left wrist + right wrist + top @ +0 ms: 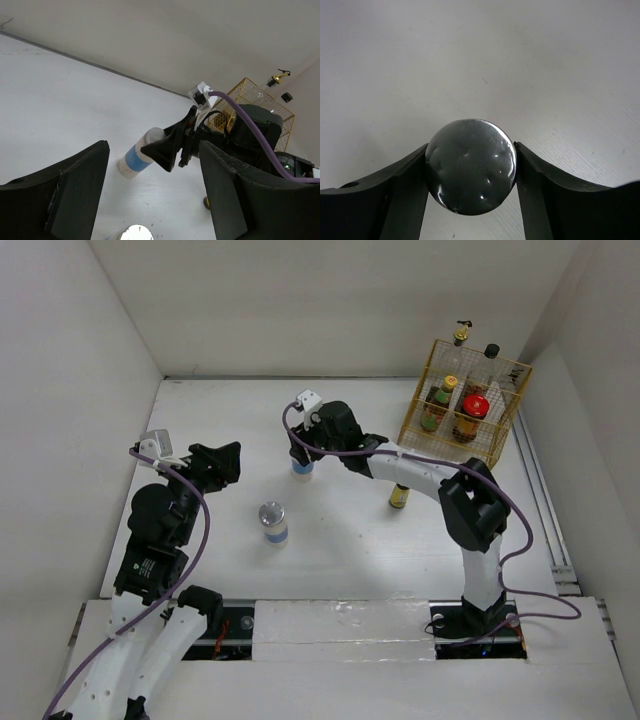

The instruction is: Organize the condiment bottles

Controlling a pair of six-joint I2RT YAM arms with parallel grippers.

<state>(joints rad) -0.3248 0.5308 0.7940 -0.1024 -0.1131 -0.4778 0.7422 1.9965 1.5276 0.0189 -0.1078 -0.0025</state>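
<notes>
Next, the right gripper lifts the white-blue shaker and lowers it to the right in the top view into the basket's front level (426, 441), where space remains.
A white-blue shaker (302, 468) with a silver lid (470, 165) stands upright at mid table. My right gripper (303, 447) comes down over it, and both fingers press against the sides of the lid. From the left wrist view the same shaker (135, 157) shows below the right gripper's fingers. A second shaker (273, 523) stands nearer the front. My left gripper (228, 462) hovers to the left of both, open, with nothing between its fingers (65, 200). A small yellow bottle (399, 497) stands under the right forearm.
A yellow wire basket (507, 408) stands at the back right and holds a yellow-capped sauce bottle (438, 402) and a red-lidded jar (470, 416). Inside it, at the back, are a gold-spout bottle (461, 334) and a black-capped bottle (491, 351). White walls enclose the table.
</notes>
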